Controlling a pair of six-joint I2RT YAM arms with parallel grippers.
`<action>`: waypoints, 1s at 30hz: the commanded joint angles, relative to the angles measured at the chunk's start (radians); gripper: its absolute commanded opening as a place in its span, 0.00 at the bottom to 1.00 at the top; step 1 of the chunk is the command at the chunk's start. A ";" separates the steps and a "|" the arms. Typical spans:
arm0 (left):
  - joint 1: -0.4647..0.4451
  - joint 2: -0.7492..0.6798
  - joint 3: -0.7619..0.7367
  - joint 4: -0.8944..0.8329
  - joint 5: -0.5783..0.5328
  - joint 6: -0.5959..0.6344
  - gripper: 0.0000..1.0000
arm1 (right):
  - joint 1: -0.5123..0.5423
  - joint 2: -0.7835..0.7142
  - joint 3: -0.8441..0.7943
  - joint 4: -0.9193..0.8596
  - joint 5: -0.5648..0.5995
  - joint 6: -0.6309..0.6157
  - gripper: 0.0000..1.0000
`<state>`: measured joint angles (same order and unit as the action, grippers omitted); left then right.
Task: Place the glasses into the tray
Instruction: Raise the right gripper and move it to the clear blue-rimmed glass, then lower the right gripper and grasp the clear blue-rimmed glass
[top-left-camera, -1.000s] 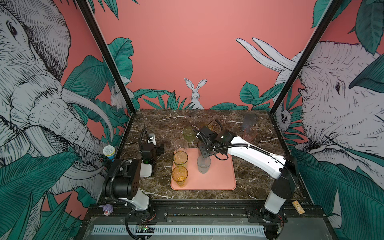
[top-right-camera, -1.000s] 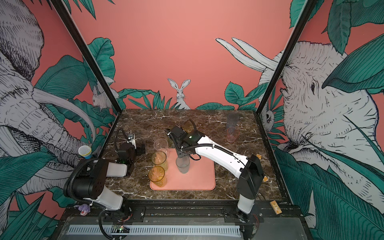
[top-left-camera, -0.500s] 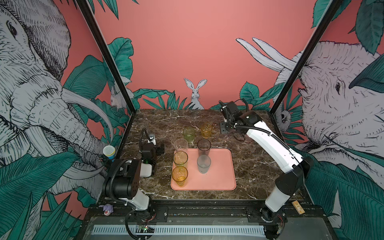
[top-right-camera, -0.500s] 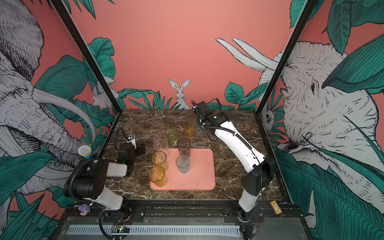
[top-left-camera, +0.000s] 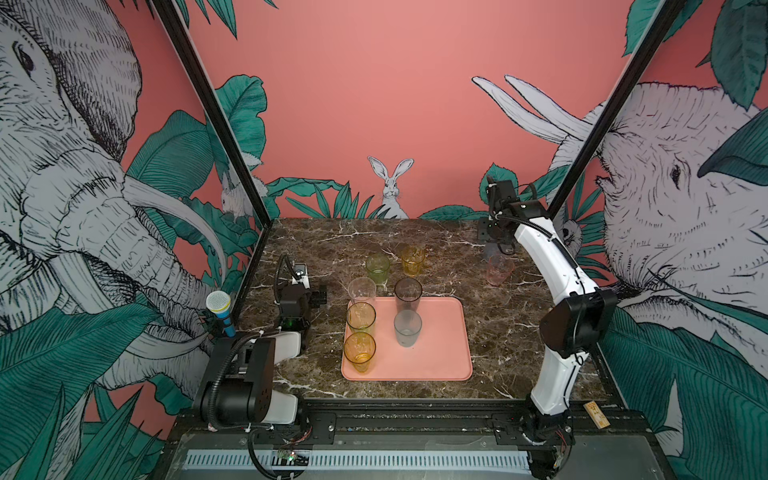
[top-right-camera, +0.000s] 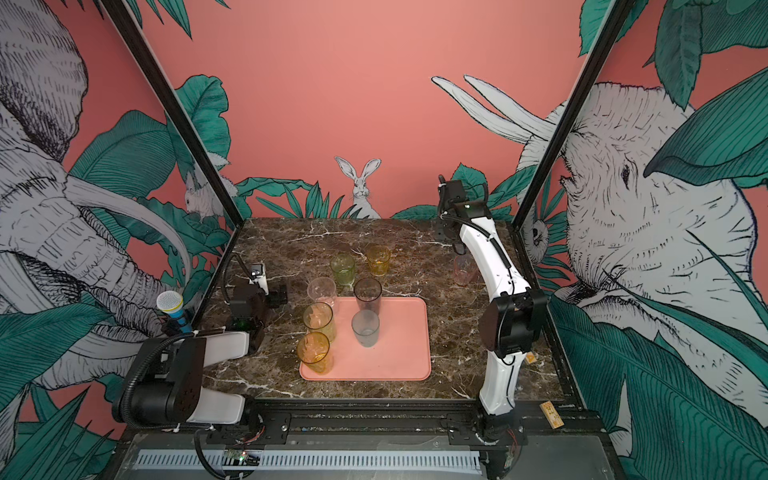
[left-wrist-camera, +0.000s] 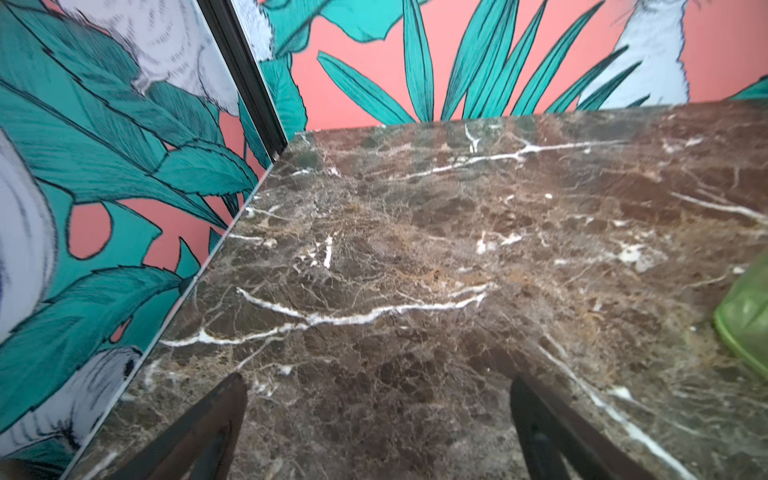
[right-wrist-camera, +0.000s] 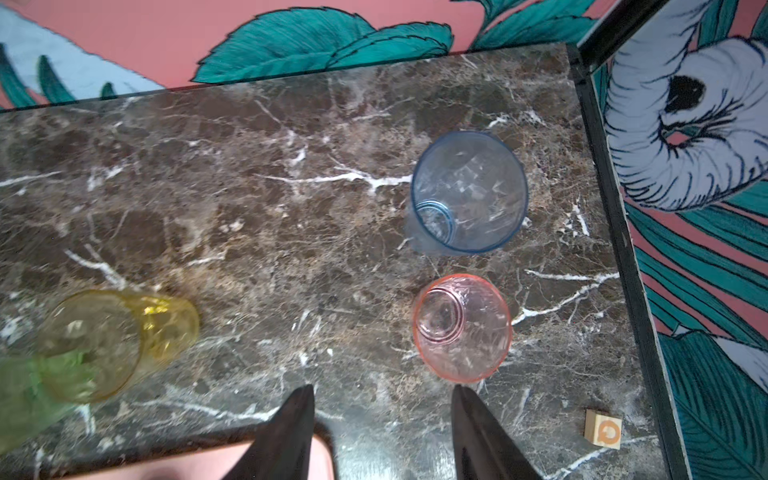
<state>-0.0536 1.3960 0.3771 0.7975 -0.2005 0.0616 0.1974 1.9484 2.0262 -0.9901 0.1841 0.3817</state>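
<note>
The lavender-blue glass's rim is below my right gripper's fingers, outward past the pink glass, so I should next lower that gripper outward onto the lavender-blue glass's rim by its side.
The salmon tray holds a smoky grey glass, a teal-grey glass, a yellow-green glass and an amber glass. A clear glass stands at its back left corner; whether it is on the tray is unclear. A green glass and a short amber glass stand behind the tray. My right gripper hovers open and empty at the back right, above a pink glass and a lavender-blue glass. My left gripper rests open left of the tray.
A small wooden block lies near the right wall. A toy microphone sits outside the left frame post. Black frame posts and printed walls close in the marble table on three sides.
My right arm let go of the smoky grey glass at the tray's back and swung up and away to the back right corner. The left arm has moved only slightly, its elbow shifting toward the front left.
</note>
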 joint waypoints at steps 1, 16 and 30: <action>-0.002 -0.033 0.017 -0.059 -0.010 0.009 0.99 | -0.051 0.028 0.052 0.020 -0.016 0.006 0.56; -0.001 -0.225 0.028 -0.234 -0.002 -0.017 0.99 | -0.213 0.254 0.236 0.030 -0.079 0.048 0.57; -0.001 -0.281 0.018 -0.267 -0.023 -0.014 0.99 | -0.232 0.377 0.323 0.021 -0.141 0.060 0.43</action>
<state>-0.0536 1.1370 0.3794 0.5419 -0.2142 0.0490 -0.0273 2.3116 2.3207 -0.9623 0.0570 0.4343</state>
